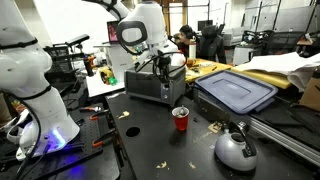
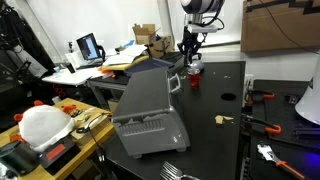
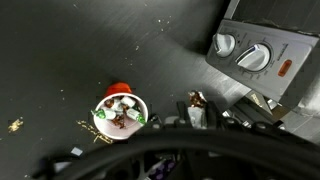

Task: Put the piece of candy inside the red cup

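Observation:
The red cup's opening is below my gripper and to its left in the wrist view, so next I bring it that way and down to release the candy.
The red cup stands upright on the dark table and holds several wrapped candies. It also shows in both exterior views. My gripper is shut on a piece of candy in a brown and gold wrapper. In the wrist view the gripper is above the table, just right of the cup and not over its mouth. In both exterior views the gripper hangs a little above the cup, near the grey toaster oven.
The toaster oven's knobs are close on the right of the gripper. A silver kettle and a blue bin lid lie beyond the cup. Loose tan scraps lie on the table.

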